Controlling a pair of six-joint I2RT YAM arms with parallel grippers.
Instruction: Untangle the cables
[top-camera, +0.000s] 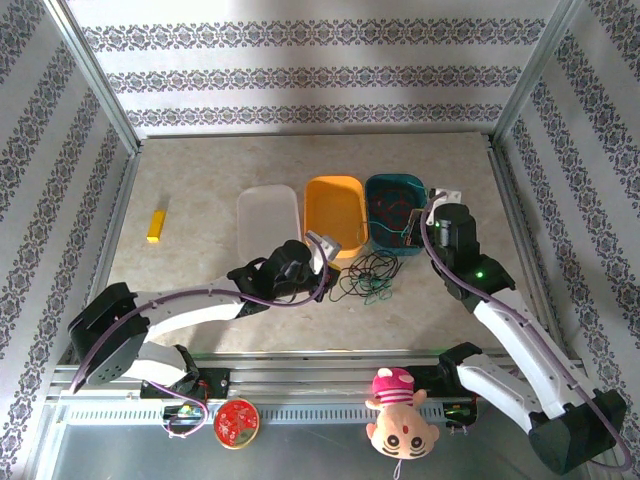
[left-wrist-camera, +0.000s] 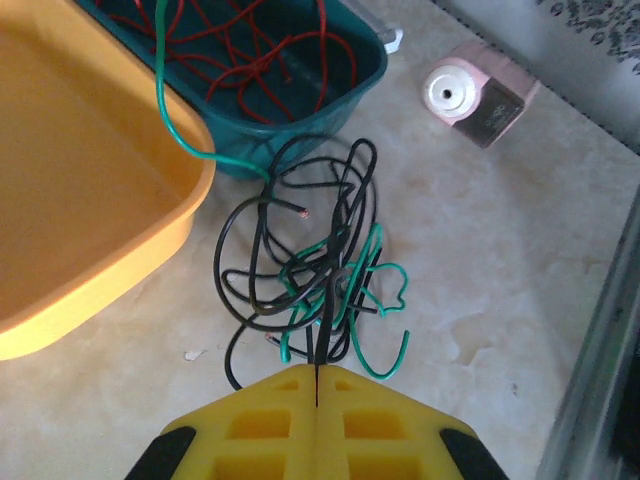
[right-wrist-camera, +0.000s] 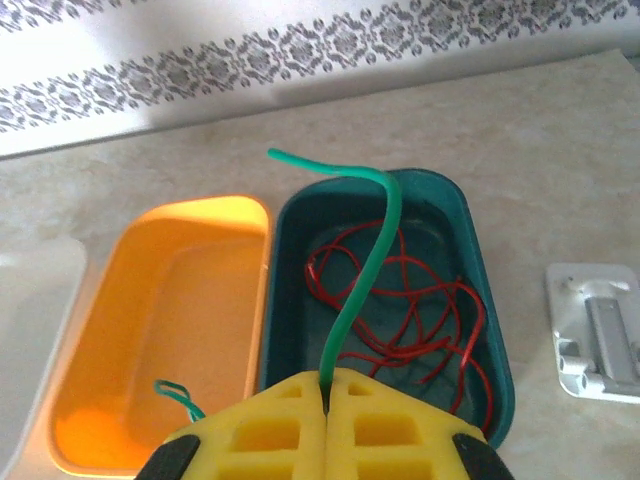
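Observation:
The green cable needs to go across the teal tray first, carried by my right gripper, to get to the orange tray and be released there.
A tangle of black and green cables lies on the table beside the orange tray. My left gripper is shut on a black cable that runs up into the tangle. From above, the tangle sits just right of the left gripper. Red cables lie loose in the teal tray. My right gripper hangs over the teal tray's near end, shut on a green cable. That green cable leads across the teal tray rim down to the tangle.
A white tray stands left of the orange tray. A yellow block lies far left. A pink object and a white bracket sit right of the teal tray. A plush toy is at the near rail.

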